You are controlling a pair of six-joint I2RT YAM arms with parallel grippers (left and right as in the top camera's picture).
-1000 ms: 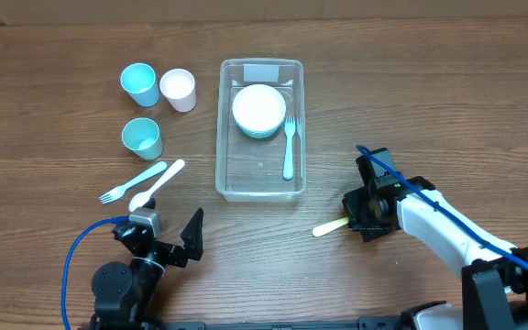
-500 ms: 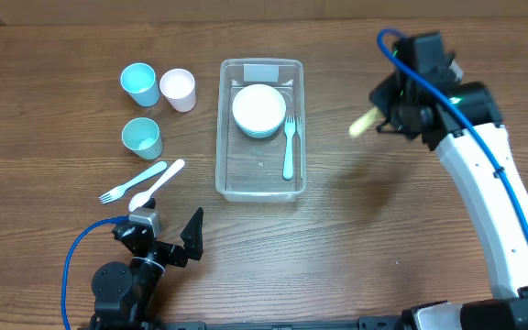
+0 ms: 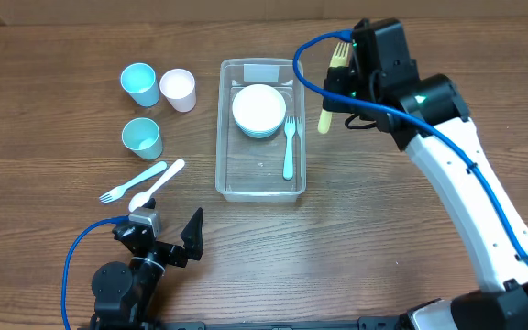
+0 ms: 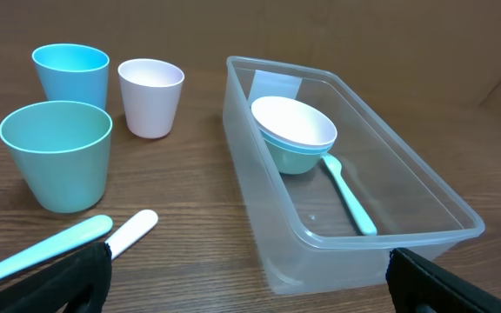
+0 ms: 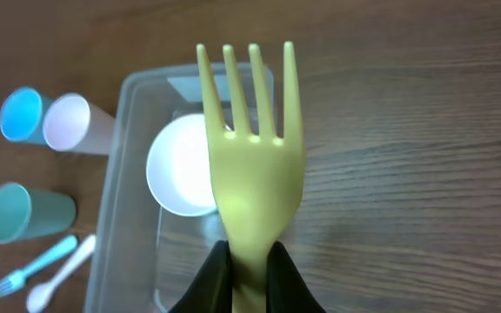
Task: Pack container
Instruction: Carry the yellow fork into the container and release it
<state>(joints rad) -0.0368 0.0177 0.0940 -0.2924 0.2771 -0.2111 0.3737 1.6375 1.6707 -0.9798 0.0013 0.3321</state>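
My right gripper goes left in the overhead view next, then down to release the yellow-green fork, as the container's bare bottom lies below it there.
The clear container stands in the middle of the table with its pale label at the far end. It holds a white bowl stacked on a teal bowl, and a teal fork. My right gripper is shut on a yellow-green fork and holds it in the air just right of the container's far end. In the right wrist view the fork points tines up between the jaws, over the container's right rim. My left gripper is open and empty near the front edge; the left wrist view shows the container ahead of it.
A blue cup, a white cup and a teal cup stand left of the container. A teal fork and a white spoon lie in front of them, just beyond my left gripper.
My right arm has lifted the yellow-green fork from the table at the front right and carried it up and left to the container's far right side. The left arm has not moved.
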